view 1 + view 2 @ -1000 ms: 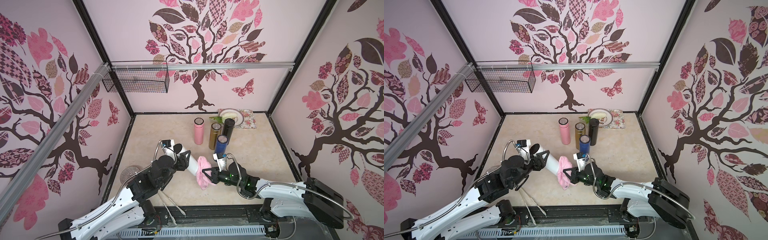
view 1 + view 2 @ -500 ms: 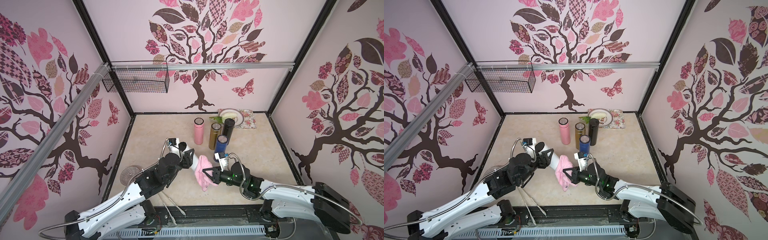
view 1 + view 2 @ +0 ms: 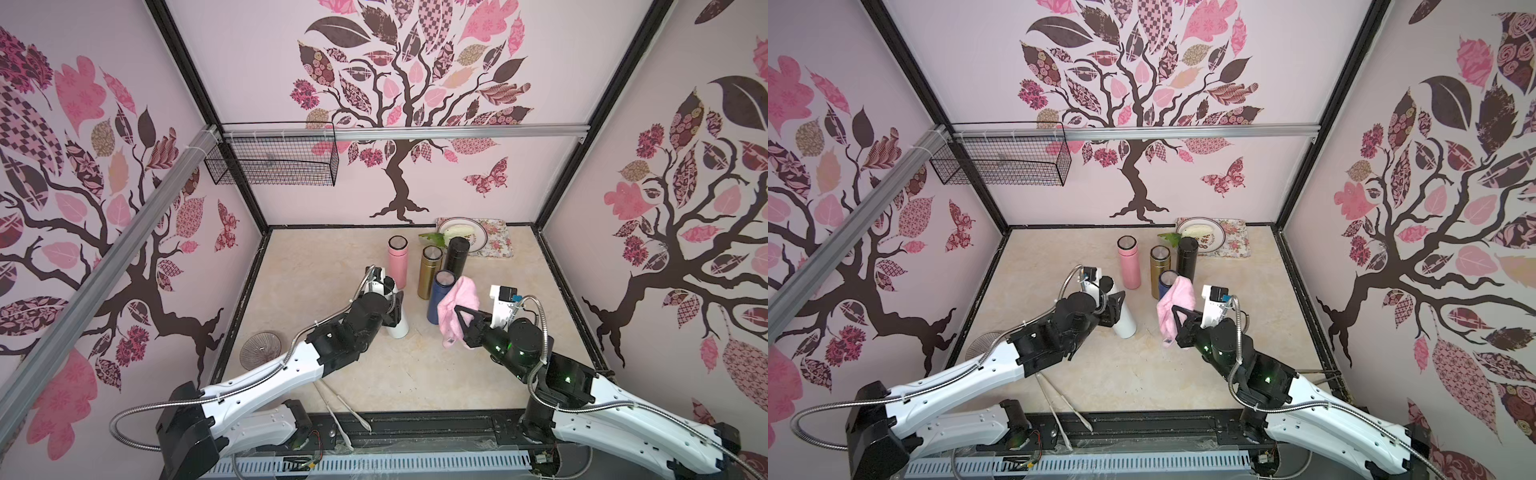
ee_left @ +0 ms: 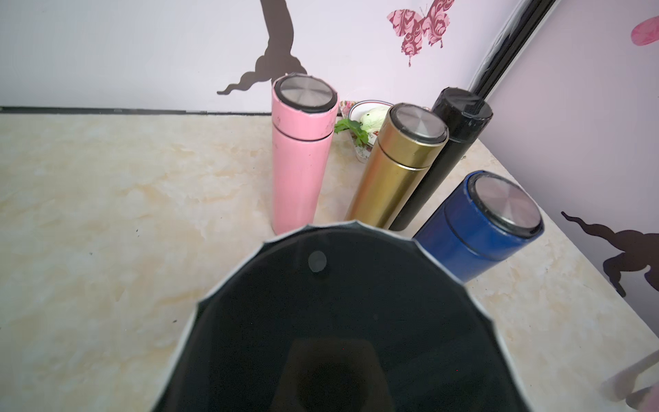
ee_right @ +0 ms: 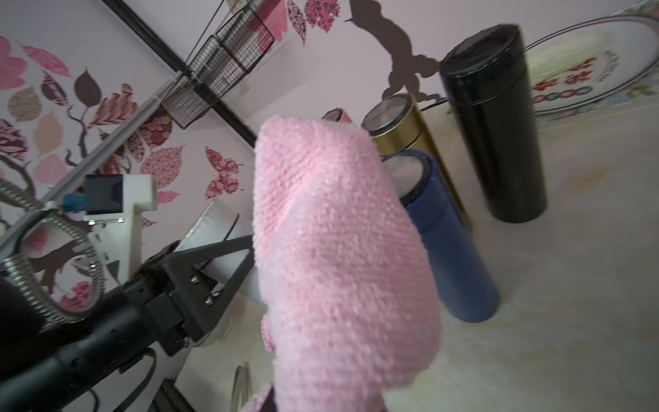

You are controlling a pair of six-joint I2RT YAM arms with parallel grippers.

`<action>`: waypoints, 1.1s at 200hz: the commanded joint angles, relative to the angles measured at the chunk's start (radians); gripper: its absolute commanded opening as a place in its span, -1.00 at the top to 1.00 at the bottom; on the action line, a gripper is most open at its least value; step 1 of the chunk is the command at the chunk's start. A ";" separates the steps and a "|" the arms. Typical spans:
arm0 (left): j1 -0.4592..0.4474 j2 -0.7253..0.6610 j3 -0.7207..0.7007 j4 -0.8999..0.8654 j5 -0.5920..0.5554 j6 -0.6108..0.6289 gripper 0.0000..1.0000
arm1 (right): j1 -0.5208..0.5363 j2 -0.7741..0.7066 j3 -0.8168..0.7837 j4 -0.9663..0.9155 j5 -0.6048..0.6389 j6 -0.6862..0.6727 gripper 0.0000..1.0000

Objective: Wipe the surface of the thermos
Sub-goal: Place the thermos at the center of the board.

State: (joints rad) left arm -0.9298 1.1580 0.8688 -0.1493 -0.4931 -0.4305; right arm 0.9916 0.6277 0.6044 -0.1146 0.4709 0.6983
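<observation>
My left gripper moves outward toward the tabletop beside the blue thermos next, sets the white thermos upright there and releases it, as that tabletop is clear.
A white thermos [image 3: 398,322] [image 3: 1126,324] with a black lid is held just above the table, still leaning a little, left of centre. My left gripper [image 3: 394,305] [image 3: 1115,306] is shut on its upper body. In the left wrist view the black lid [image 4: 338,321] fills the lower part and hides the jaws. My right gripper [image 3: 458,311] [image 3: 1177,312] is shut on a pink cloth [image 3: 454,299] [image 3: 1173,301] [image 5: 338,249], held in the air to the right of the thermos and apart from it. The cloth hangs close to the blue thermos [image 3: 438,299].
Pink [image 3: 397,259], gold [image 3: 428,270], black [image 3: 456,253] and blue thermoses stand behind. A plate [image 3: 478,237] on a floral mat sits at the back right. A glass dish [image 3: 262,355] lies front left, metal tongs [image 3: 340,409] at the front edge, a wire basket [image 3: 270,160] on the wall.
The white thermos went from tilted toward the cloth to nearly upright, further right and back. My right gripper carried the cloth to the right, off the thermos, beside the blue one.
</observation>
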 commanded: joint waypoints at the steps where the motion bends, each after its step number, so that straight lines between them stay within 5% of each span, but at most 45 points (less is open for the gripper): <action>1: 0.007 0.033 0.092 0.117 -0.025 0.074 1.00 | -0.002 -0.018 0.067 -0.150 0.202 -0.051 1.00; 85: 0.094 0.195 0.147 0.177 0.053 0.097 1.00 | -0.032 -0.052 0.107 -0.253 0.305 -0.115 1.00; 220: 0.098 0.403 0.165 0.378 0.059 0.136 1.00 | -0.090 -0.016 -0.024 -0.105 0.154 -0.070 1.00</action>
State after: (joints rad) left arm -0.8310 1.5597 1.0061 0.0872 -0.4175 -0.3073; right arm 0.9127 0.6125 0.5770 -0.2573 0.6460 0.6155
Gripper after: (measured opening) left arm 0.642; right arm 0.116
